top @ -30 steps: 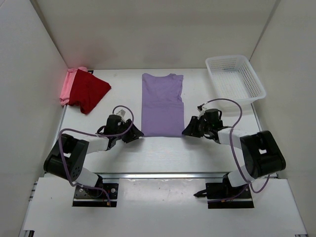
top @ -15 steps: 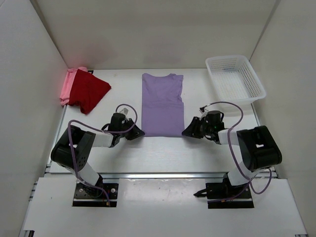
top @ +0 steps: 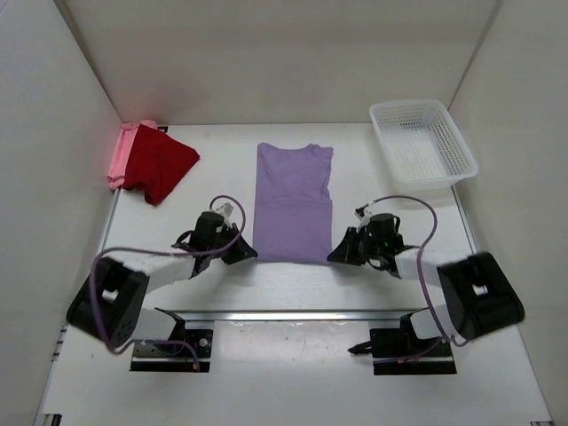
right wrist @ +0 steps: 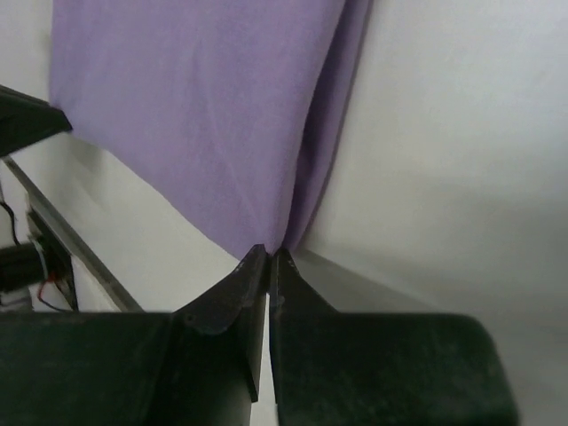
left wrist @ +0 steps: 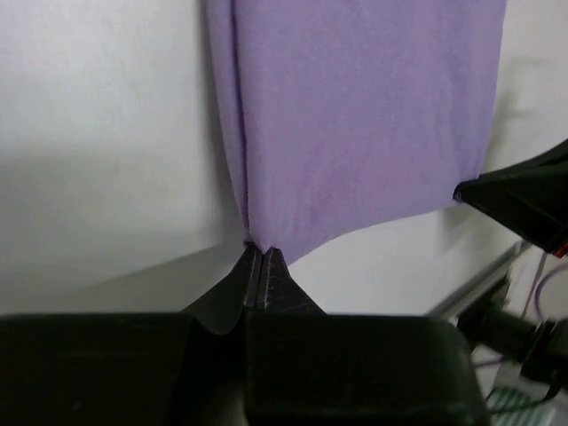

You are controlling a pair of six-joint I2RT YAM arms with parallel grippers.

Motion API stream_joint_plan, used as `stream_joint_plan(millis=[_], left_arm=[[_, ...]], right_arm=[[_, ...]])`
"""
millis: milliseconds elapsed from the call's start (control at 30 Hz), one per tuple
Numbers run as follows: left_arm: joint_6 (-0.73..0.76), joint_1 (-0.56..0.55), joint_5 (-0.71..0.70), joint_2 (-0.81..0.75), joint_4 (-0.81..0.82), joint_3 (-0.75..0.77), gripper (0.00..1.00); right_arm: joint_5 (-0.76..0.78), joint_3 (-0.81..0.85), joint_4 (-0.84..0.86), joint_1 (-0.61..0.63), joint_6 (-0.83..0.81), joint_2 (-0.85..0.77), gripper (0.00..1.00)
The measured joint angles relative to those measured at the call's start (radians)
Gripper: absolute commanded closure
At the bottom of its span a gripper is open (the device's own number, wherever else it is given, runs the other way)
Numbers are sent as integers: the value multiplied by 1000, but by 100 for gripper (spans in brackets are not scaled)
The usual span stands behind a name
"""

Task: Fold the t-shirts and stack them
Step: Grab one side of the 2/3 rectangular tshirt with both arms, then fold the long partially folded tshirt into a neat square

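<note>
My left gripper should next rise, carry the hem corner outward and lower it to release on the shirt's collar end point(top: 270, 156), which is outward of the gripper.
A lavender purple t-shirt point(top: 293, 200) lies flat in the middle of the table, folded into a long strip with its collar at the far end. My left gripper point(top: 251, 254) is shut on its near left hem corner point(left wrist: 260, 240). At the near right hem corner point(right wrist: 277, 241) my right gripper point(top: 333, 256) is shut on the cloth too. In both wrist views the purple fabric point(left wrist: 355, 115) point(right wrist: 213, 106) stretches away from the pinched fingertips. A dark red t-shirt point(top: 158, 164) lies crumpled at the far left, on top of a pink t-shirt point(top: 121, 155).
A white mesh basket point(top: 422, 140) stands at the far right corner of the table. White walls close in the table on the left, right and back. A metal rail point(top: 293, 313) runs along the near edge in front of the arm bases.
Both grippers have closed on the near hem corners of the purple shirt. The near hem has been drawn slightly toward the arms and the arms' elbows have shifted nearer.
</note>
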Motion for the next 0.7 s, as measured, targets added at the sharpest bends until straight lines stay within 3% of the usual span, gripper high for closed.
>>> stream_joint_plan(millis=[100, 233, 300, 367, 500, 700], left_arm=[[52, -28, 11, -193, -167, -63, 100], [90, -66, 21, -501, -459, -109, 100], [84, -71, 43, -622, -565, -111, 100], [84, -55, 56, -654, -624, -81, 100], [97, -16, 62, -478, -620, 93, 100], [103, 22, 13, -64, -463, 457, 100]], right_arm=[[38, -101, -82, 114, 13, -173, 99], [115, -198, -262, 365, 103, -442, 100], [127, -208, -346, 394, 132, -547, 100], [135, -188, -401, 346, 134, -600, 100], [82, -4, -460, 121, 72, -520, 100], [62, 447, -438, -79, -60, -137, 100]])
